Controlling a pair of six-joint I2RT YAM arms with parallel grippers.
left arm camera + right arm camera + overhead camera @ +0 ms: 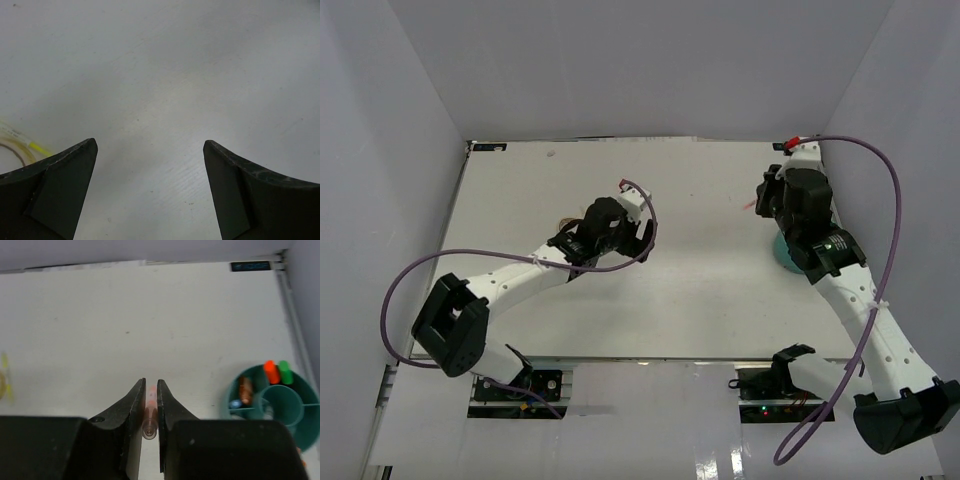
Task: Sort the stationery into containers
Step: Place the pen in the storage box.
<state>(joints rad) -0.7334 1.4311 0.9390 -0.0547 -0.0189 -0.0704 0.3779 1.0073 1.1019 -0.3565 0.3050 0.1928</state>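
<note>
The right gripper should next swing to the right in the top view, over the cup, and lower the pen, since the teal organiser cup (pixel 782 252) already holds highlighters.
My right gripper (pixel 151 382) is shut on a salmon pink pen (pixel 150 415) and holds it above the table, lengthwise between the fingers. In the top view this gripper (pixel 766 200) is at the far right and the pen's tip (pixel 748 205) sticks out to its left. The round teal organiser cup (pixel 250 377) stands to the right of it. The cup holds orange-capped (pixel 271 371) and green-capped (pixel 285 371) highlighters and a brownish pen (pixel 245 390). In the top view the cup (pixel 782 252) is mostly hidden under the right arm. My left gripper (pixel 150 145) is open and empty over bare table.
A yellow pen and a roll of beige tape (pixel 15 145) lie at the left edge of the left wrist view. They show beside the left wrist in the top view (pixel 568 218). White walls enclose the table on three sides.
</note>
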